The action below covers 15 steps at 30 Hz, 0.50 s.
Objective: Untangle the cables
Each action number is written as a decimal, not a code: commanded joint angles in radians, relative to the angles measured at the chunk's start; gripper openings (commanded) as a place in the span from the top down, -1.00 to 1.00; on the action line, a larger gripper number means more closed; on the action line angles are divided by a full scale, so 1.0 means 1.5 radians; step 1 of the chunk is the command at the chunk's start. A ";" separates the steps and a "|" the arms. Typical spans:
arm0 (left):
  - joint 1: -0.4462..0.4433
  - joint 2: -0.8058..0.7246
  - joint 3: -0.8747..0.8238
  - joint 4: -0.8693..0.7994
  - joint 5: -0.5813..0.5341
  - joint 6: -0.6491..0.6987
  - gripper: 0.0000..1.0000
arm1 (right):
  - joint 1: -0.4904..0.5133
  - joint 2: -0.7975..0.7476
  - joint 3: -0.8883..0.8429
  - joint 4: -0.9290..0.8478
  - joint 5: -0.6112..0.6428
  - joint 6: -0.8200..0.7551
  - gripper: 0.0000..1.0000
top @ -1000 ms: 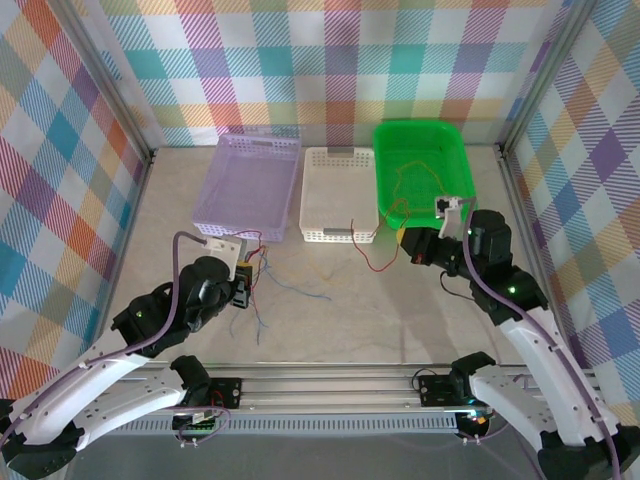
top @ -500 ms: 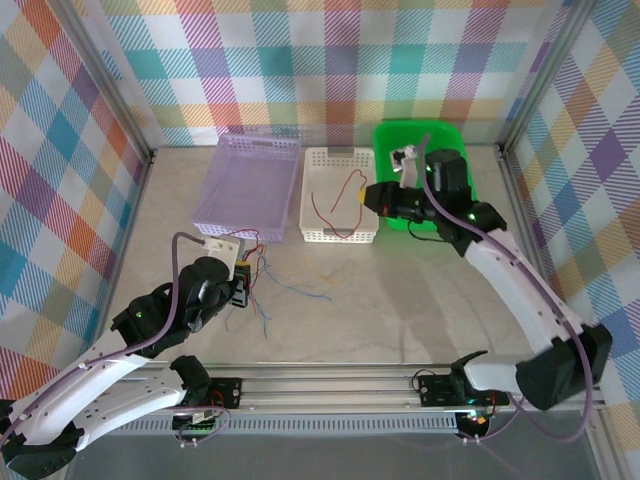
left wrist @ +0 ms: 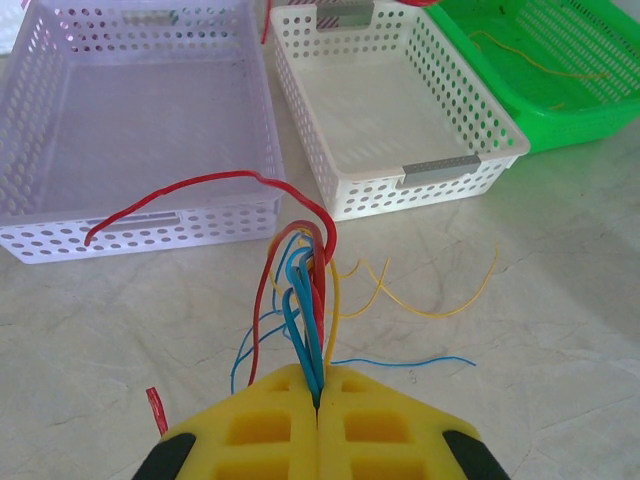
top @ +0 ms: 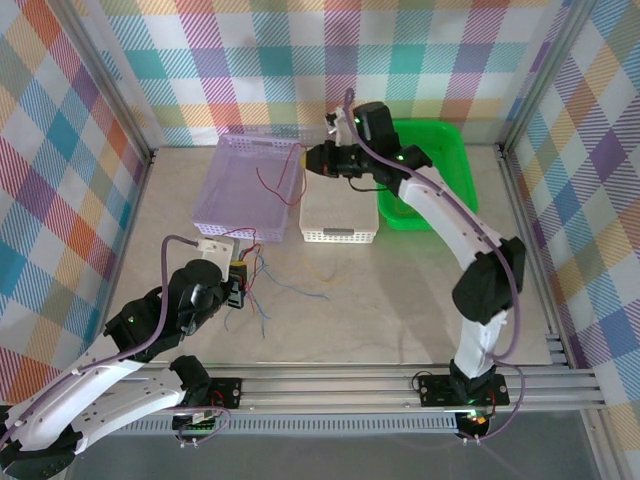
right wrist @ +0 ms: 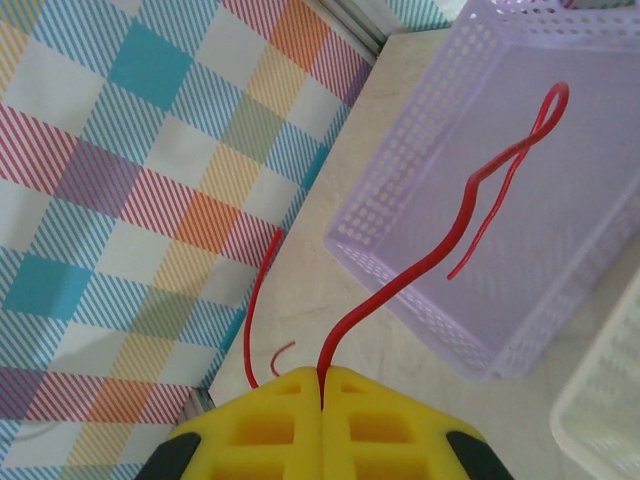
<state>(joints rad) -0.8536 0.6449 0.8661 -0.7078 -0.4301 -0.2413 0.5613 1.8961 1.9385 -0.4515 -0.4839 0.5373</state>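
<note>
I will next move my right gripper across and down over the purple basket's bottom to release the red cable, as it is at that basket's rim by the white basket.
My left gripper (top: 241, 272) (left wrist: 317, 386) is shut on a bundle of cables (left wrist: 303, 272), blue, red and yellow, low over the table in front of the purple basket (top: 224, 223). Loose blue and yellow ends (left wrist: 437, 309) trail on the table to its right. Stretched far out to the back, my right gripper (top: 307, 158) (right wrist: 321, 374) is shut on a single red cable (top: 271, 181) (right wrist: 470, 214). This cable dangles in the air above the purple basket (right wrist: 420, 290), its looped end free.
A white basket (top: 339, 236) (left wrist: 456, 165) stands in the middle. To its right is a green basket (top: 458, 146) (left wrist: 580, 112) with a thin yellow-orange cable (left wrist: 531, 56) in it. Plaid walls close the back and sides.
The right arm has swung left from in front of the green basket, across the white one, to above the purple basket, carrying the red cable. The left arm has barely moved.
</note>
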 commanded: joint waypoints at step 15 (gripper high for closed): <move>0.007 -0.011 -0.009 -0.008 -0.001 0.019 1.00 | 0.055 0.381 0.453 -0.155 -0.016 0.010 1.00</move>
<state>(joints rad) -0.8536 0.6380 0.8661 -0.7090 -0.4286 -0.2371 0.6376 2.4348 2.5538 -0.6506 -0.4915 0.5377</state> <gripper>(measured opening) 0.040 0.042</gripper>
